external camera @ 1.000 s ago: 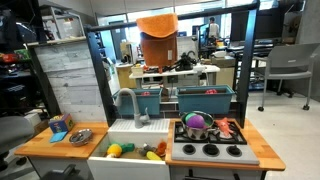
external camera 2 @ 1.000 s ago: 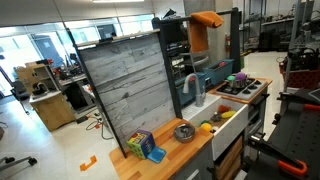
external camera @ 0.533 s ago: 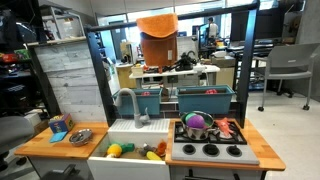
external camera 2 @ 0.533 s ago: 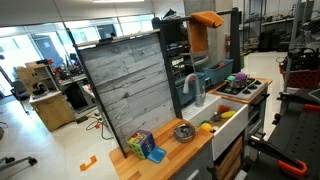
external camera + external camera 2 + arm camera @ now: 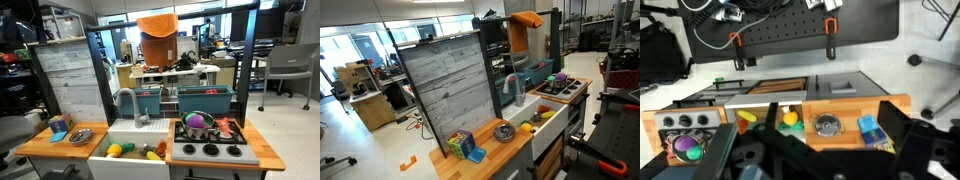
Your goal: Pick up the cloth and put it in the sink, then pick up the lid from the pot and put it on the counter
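Observation:
My gripper turns, moves away from my base and lowers to the orange cloth's top corner point(image 5: 142, 21) nearer the grey panel next.
An orange cloth point(image 5: 156, 24) hangs over the top of the toy kitchen's frame; it also shows in the other exterior view point(image 5: 527, 19). A pot point(image 5: 197, 125) holding purple and green items stands on the stove, and shows in the wrist view point(image 5: 685, 149). I see no lid on it. A round metal dish or lid point(image 5: 81, 136) lies on the wooden counter point(image 5: 845, 108). My gripper point(image 5: 815, 160) shows only in the wrist view. It is high above the kitchen, its dark fingers wide apart and empty.
The white sink point(image 5: 128, 152) holds yellow and green toy food. A faucet point(image 5: 130, 100) stands behind it. A colourful blue box point(image 5: 872, 130) lies at the counter's end. Two teal bins point(image 5: 205, 100) sit behind the sink and the stove. A tall grey wood panel point(image 5: 445, 85) backs the counter.

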Controlling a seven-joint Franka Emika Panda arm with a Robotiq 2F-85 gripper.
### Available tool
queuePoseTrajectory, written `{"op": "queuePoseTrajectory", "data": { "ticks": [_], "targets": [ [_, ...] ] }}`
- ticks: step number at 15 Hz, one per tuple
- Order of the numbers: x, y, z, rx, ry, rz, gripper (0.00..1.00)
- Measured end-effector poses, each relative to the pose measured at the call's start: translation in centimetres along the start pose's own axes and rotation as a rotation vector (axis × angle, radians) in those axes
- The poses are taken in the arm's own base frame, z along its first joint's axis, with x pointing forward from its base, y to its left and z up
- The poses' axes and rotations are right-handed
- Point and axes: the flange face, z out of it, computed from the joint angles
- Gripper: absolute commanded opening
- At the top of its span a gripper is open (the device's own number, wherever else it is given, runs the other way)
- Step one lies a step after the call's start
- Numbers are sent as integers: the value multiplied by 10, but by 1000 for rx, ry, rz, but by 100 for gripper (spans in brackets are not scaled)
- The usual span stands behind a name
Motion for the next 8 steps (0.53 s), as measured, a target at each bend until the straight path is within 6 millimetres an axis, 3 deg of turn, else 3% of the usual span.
{"op": "queuePoseTrajectory", "data": {
  "ticks": [4,8],
  "targets": [
    [45,49,11,84,151,163,100],
    [97,128,21,127,269,371,100]
  ]
}}
